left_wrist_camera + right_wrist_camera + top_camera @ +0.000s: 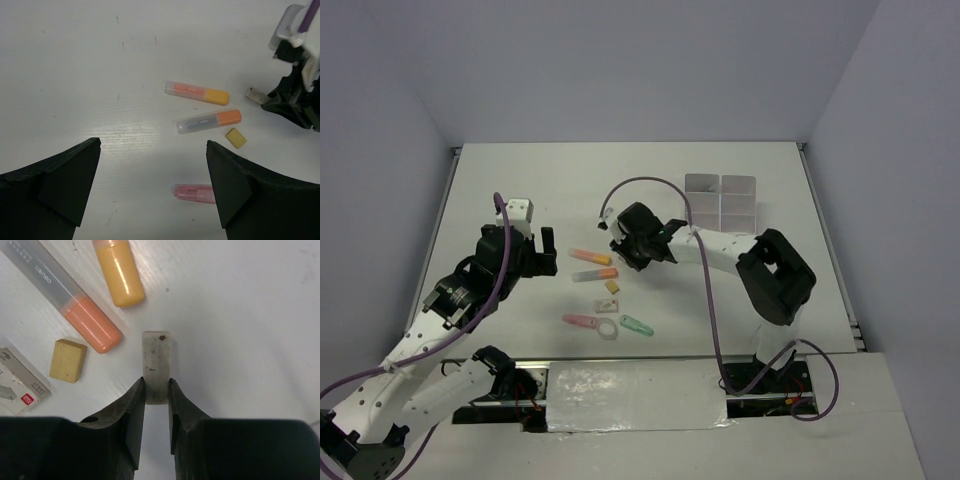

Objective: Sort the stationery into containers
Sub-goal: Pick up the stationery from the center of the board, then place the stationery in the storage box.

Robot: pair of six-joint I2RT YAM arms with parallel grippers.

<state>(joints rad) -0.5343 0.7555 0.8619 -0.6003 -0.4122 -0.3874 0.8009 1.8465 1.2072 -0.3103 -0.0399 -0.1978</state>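
Note:
The pinched white eraser goes up and outward in my right gripper next, over the containers' middle section [706, 203], to the gripper's right in the top view.
My right gripper [157, 382] is shut on a small white eraser [158, 360] that lies on the table, both fingers pressed against its sides. Just beside it lie two highlighters [92, 322] [120, 272] and a yellow eraser [68, 360]. In the top view the right gripper [623, 252] sits at the right end of the highlighters [590, 256]. My left gripper [153, 145] hangs open and holds nothing, left of the stationery, with a pink piece [194, 193] partly behind its right finger. The white containers [722, 200] stand far right at the back.
Nearer the arms lie a wrapped eraser [608, 304], a pink piece [582, 321], a clear ring [607, 329] and a green piece [637, 325]. Purple cables loop from both arms. The table's side edges run left and right of the work area.

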